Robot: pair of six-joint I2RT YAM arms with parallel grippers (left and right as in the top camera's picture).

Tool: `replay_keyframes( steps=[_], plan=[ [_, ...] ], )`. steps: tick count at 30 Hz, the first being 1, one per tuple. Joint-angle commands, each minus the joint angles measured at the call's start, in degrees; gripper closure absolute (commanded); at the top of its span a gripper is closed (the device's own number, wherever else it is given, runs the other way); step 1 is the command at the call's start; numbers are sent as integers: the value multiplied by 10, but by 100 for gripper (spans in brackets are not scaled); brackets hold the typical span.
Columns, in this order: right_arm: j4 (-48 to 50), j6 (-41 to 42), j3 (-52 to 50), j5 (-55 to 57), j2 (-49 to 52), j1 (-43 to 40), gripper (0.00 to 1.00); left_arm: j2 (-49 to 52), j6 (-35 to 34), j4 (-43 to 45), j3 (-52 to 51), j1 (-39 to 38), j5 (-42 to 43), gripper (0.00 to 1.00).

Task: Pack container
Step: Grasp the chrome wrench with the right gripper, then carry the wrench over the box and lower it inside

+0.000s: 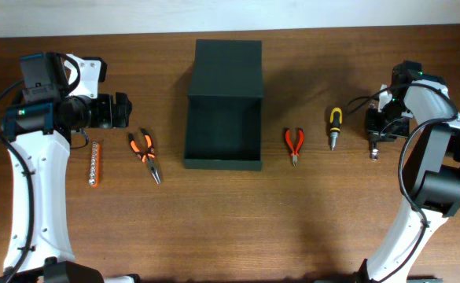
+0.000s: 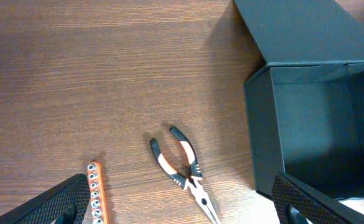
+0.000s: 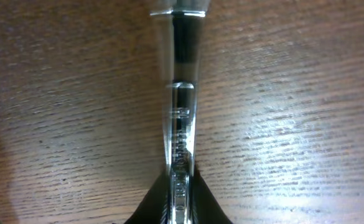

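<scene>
My right gripper rises next, carries the chrome wrench over the inside by the lid (image 1: 220, 114), and lowers to release it, since the container stands open and empty.
The container (image 1: 223, 134), a dark green-black box, stands open at mid-table with its flap lid (image 1: 226, 71) folded back; its inside looks empty, and it also fills the upper right of the left wrist view (image 2: 312, 124). My right gripper (image 1: 377, 130) is low at the far right. In the right wrist view its jaws (image 3: 180, 199) are shut on a slim chrome metal tool (image 3: 180, 124) that lies on the wood. My left gripper (image 1: 119, 110) hangs open at the left, above the orange-black pliers (image 2: 182, 168) and the orange socket rail (image 2: 96, 193), with nothing between its fingers.
On the wooden table, red-handled small pliers (image 1: 294, 145) and a yellow-black screwdriver (image 1: 334, 127) lie between the container and my right gripper. The orange-black pliers (image 1: 145, 153) and the socket rail (image 1: 94, 163) lie left of the container.
</scene>
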Motion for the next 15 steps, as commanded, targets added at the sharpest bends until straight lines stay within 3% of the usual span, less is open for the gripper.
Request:
replay_keyframes(
  steps=[1, 3, 15],
  plan=[
    [-7, 3, 5, 9, 18, 2, 92, 6, 9, -1, 13, 2, 0, 4],
    [-11, 3, 5, 9, 18, 2, 96, 6, 9, -1, 13, 2, 0, 4],
    [-71, 3, 33, -3, 16, 2, 96, 6, 9, -1, 13, 2, 0, 4]
  ],
)
